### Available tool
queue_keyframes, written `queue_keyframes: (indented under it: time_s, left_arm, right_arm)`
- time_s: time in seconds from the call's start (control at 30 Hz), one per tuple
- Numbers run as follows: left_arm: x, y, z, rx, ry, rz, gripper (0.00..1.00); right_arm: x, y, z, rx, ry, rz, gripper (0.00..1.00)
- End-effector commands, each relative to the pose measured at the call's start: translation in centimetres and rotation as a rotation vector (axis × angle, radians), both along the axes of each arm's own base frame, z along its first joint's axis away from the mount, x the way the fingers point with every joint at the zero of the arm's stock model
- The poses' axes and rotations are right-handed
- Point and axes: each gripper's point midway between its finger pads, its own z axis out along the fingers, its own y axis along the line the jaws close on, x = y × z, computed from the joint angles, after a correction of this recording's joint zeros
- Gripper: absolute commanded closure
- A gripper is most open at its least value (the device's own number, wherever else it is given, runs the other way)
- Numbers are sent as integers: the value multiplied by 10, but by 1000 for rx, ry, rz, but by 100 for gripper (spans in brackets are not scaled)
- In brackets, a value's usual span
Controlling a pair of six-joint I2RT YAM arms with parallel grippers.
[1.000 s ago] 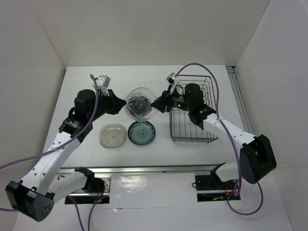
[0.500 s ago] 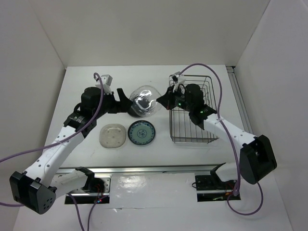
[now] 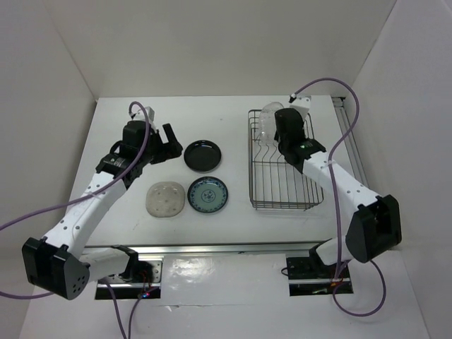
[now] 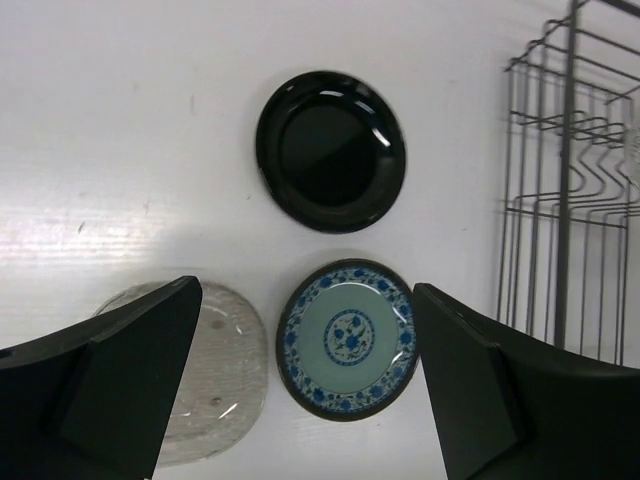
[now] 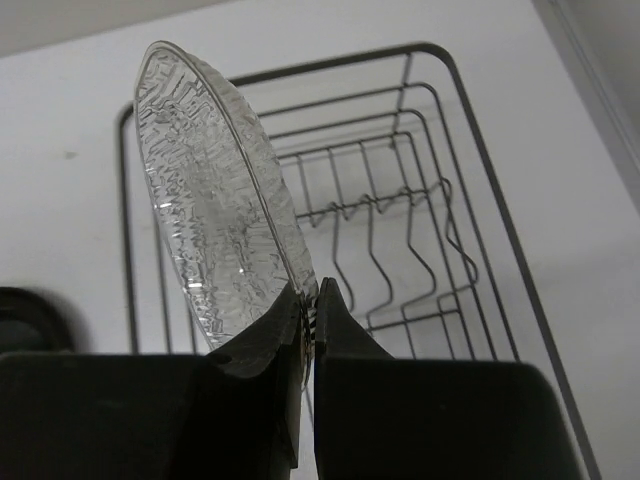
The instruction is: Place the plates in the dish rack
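The clear plate (image 3: 268,119) stands on edge, so my right gripper will next go down toward the rack's side by the black plate, to release it between the rack's far wires.
My right gripper (image 3: 277,127) is shut on the rim of the clear plate (image 3: 268,119), which stands on edge above the far left corner of the dish rack (image 3: 308,200). In the right wrist view the clear plate (image 5: 215,220) rises from between my shut gripper (image 5: 312,300), with the rack's tines (image 5: 400,215) below it. My left gripper (image 3: 169,140) hangs open and holds nothing, left of the black plate (image 3: 203,155). The blue-and-white plate (image 3: 208,195) and the beige plate (image 3: 165,199) lie flat nearer the front. The left wrist view shows the black plate (image 4: 331,150), the blue-and-white plate (image 4: 347,339) and the beige plate (image 4: 215,380) beneath my open gripper (image 4: 305,292).
The rack (image 4: 570,200) stands right of the three flat plates and holds nothing. White walls close in the table at the back and sides. A metal rail (image 3: 226,248) runs along the front edge by the arm bases.
My left gripper let go of the clear plate and drew back left. My right gripper shut on that plate and carried it right, over the rack. The black plate now lies uncovered.
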Motion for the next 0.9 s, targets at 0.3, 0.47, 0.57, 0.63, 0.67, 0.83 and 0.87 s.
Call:
queue_keyframes:
  time_s: [0.3,0.47,0.57,0.63,0.67,0.83,0.87]
  left_arm:
    - [3,16,4,5,32,102,0]
    - [3,16,4,5,32,102,0]
    - [3,16,4,5,32,102,0]
    - [3,16,4,5,32,102,0]
    - [3,16,4,5,32,102,0]
    - [2,14,4,1,33,95,0]
    - [2,14,4,1,33,95,0]
  right_arm:
    - [7,-34,-17,-125,85,-251,100]
    - [8,-26,-23,-120,98,-224,100]
    - [10,-21,-24,-119,94,-214,100]
    - [10,-16,-29,-117,100,-207,100]
    - [9,-12,-28,-123,96,-205,100]
    - [14,-6,-18,-100,68,-211,100]
    - [14,-6,-18,-100,68,-211,100]
